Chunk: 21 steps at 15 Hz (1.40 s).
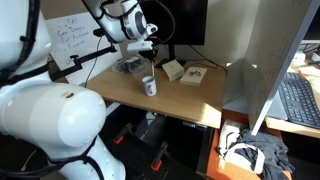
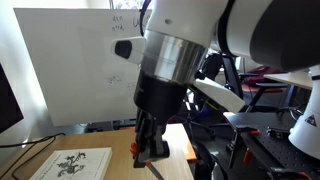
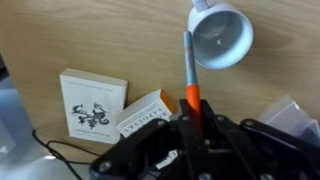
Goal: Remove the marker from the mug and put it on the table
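The gripper carries the marker [image 3: 189, 75] outward away from the mug and down onto the wood next, since bare table shows between the boxes and the clear bag.
The white mug [image 1: 149, 87] stands on the tan wooden table [image 1: 190, 98]. It shows from above in the wrist view [image 3: 222, 35]. My gripper [image 1: 148, 60] hangs straight above it and is shut on the marker [image 3: 189, 75], a grey stick with an orange upper part. The marker points down from the fingers [image 3: 195, 128], and its far tip lies at the mug's left rim. I cannot tell whether the tip is still inside the mug. In an exterior view the gripper [image 2: 150, 152] fills the frame and the mug is hidden.
Two boxes [image 1: 172, 70] [image 1: 193, 75] lie behind the mug; in the wrist view they are both white, one [image 3: 92, 103] with a dark drawing and one [image 3: 145, 115] with an orange side. A white partition [image 1: 250, 85] stands at the table's end, with a black keyboard [image 1: 300, 100] beyond. A whiteboard [image 1: 75, 40] stands behind.
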Available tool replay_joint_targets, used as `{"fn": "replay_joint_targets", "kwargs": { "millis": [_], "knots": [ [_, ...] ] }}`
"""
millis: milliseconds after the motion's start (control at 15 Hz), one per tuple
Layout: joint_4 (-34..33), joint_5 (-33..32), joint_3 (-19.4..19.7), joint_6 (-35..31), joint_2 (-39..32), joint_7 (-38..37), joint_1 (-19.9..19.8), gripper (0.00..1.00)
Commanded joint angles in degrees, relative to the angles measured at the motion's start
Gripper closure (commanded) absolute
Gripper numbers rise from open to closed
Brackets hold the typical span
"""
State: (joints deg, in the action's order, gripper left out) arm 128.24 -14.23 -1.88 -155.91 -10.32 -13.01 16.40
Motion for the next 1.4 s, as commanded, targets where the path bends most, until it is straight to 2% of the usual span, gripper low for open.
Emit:
{"fn": "replay_joint_targets", "kwargs": {
  "millis": [0, 267, 533, 667, 867, 1067, 1333],
  "knots": [
    [-1.35, 12.83, -4.68, -1.43, -1.09, 1.78, -3.60, 0.96],
    [-6.85, 33.89, -11.71, -6.04, -7.91, 10.90, -8.78, 0.96],
    [-17.51, 50.53, -20.12, -5.42, -18.15, 20.46, -17.17, 0.96],
    [-22.83, 50.43, -19.69, -4.20, -23.51, 20.07, -17.56, 0.96],
    [-30.16, 43.63, -14.48, 1.17, -30.94, 14.12, -14.06, 0.96],
    [-38.78, 41.18, -14.10, 7.46, -38.70, 12.13, -13.44, 0.96],
    [-46.83, 39.47, -12.67, 12.52, -44.46, 8.62, -11.87, 0.96]
  ]
}}
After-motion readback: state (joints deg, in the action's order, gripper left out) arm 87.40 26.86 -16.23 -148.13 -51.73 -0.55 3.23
